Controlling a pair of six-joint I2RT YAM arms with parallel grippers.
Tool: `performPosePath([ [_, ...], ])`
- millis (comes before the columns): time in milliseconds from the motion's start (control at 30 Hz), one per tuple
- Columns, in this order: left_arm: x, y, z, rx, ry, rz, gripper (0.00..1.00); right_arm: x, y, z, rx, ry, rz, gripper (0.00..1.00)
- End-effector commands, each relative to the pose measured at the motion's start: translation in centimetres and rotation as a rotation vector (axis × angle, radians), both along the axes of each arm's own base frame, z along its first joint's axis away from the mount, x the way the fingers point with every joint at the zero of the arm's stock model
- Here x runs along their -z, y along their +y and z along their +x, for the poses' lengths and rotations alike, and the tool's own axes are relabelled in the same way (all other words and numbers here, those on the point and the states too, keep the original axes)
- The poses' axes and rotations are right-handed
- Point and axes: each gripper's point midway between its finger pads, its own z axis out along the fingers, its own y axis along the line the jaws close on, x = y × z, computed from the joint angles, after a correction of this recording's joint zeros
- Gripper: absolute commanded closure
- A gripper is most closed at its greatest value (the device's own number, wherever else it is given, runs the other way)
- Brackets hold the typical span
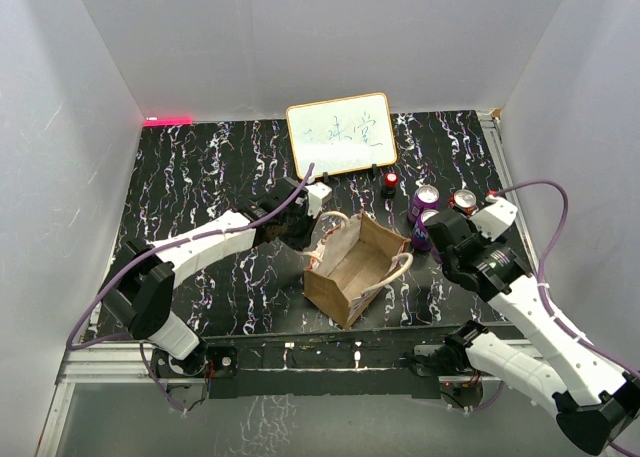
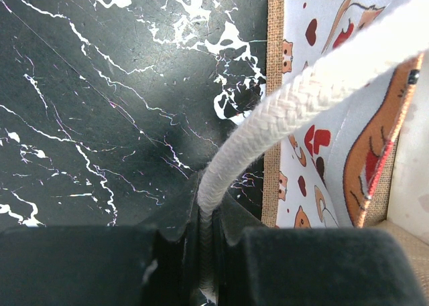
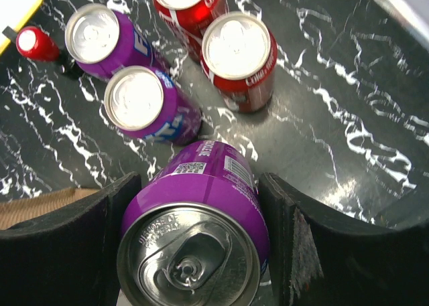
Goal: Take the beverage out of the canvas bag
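Note:
The spot on the tabletop beside the bag, just short of the standing purple cans, is bare, so my right gripper needs to lower the held can there next and release it.
The canvas bag (image 1: pixel 352 272) stands open at the table's front edge, a little right of centre, tan outside with a cartoon-print lining (image 2: pixel 315 152). My left gripper (image 2: pixel 209 215) is shut on its pale rope handle (image 2: pixel 288 105), at the bag's far left corner (image 1: pixel 298 225). To the right of the bag, my right gripper (image 3: pixel 200 185) is shut on a purple beverage can (image 3: pixel 201 232), a finger pressed to each side. That can (image 1: pixel 424 232) is upright, outside the bag, close beside the other cans. Whether its base touches the table does not show.
Two purple cans (image 3: pixel 110 41) (image 3: pixel 147 105) and two red cans (image 3: pixel 241 58) (image 3: pixel 184 1) stand just beyond the held one. A white framed board (image 1: pixel 341 134) leans at the back, with a small red knob (image 1: pixel 389 182) in front of it. White walls enclose the table.

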Motion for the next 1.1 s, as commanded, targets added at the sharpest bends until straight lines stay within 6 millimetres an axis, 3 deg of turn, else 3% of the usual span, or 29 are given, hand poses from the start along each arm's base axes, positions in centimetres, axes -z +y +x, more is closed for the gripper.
performPosePath([
  [0,-0.9,-0.4,0.2,0.011,-0.011,-0.006,0.98,0.5,0.2,-0.5,0.092,-0.061,0.138,0.92],
  [333,-0.5,-0.2,0.3,0.003,-0.008,0.013,0.98,3.4,0.9,2.8,0.110,-0.033,0.025,0.92],
  [700,-1.0,-0.3,0.2,0.008,-0.015,-0.005,0.98,7.1,1.4,3.2,0.116,0.028,0.008,0.88],
  [1067,-1.2,-0.1,0.3,0.004,-0.026,-0.004,0.98,8.0,1.0,3.3,0.112,0.055,0.005,0.87],
])
